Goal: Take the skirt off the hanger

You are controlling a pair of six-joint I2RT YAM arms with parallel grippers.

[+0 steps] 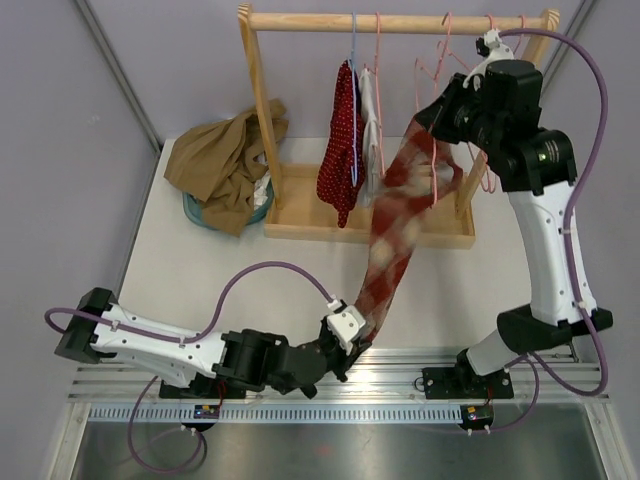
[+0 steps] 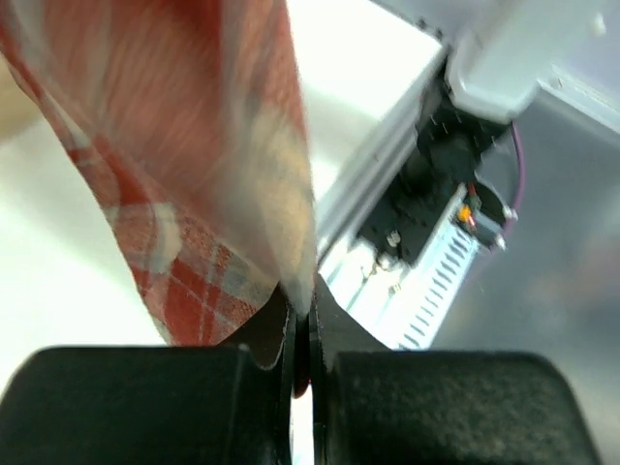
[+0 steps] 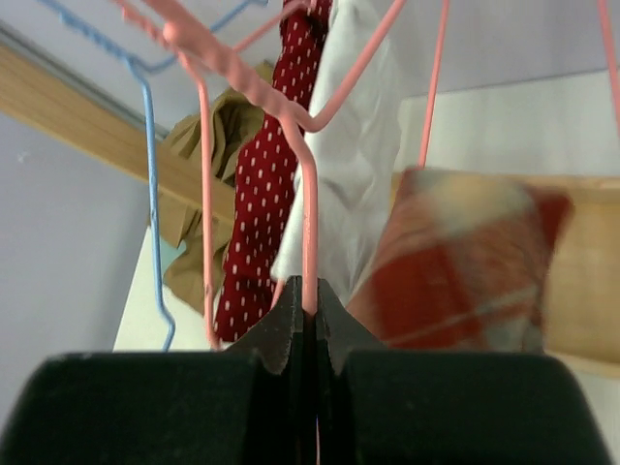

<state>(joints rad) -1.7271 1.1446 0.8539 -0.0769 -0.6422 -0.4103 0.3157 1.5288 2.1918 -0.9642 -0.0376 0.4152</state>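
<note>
My right gripper should move toward the white garment next and then open, since the wire [image 3: 309,223] at its fingers is bare while the skirt [image 1: 398,232] stretches away.
A red and cream plaid skirt [image 1: 398,232] stretches from the pink hanger [image 1: 436,172] at the rack down to the near table edge. My left gripper [image 1: 352,340] is shut on the skirt's lower hem; in the left wrist view the cloth [image 2: 194,165] runs up from between the fingers. My right gripper [image 1: 437,118] is shut on the pink hanger wire [image 3: 309,223], with the skirt [image 3: 465,271] blurred to its right. The skirt's upper end still hangs round the hanger.
A wooden rack [image 1: 395,22] on a wooden base [image 1: 300,215] holds a red polka-dot garment [image 1: 340,150], a white garment [image 1: 371,125], a blue hanger [image 3: 147,145] and more pink hangers. A teal basket with tan cloth [image 1: 225,160] stands at the left.
</note>
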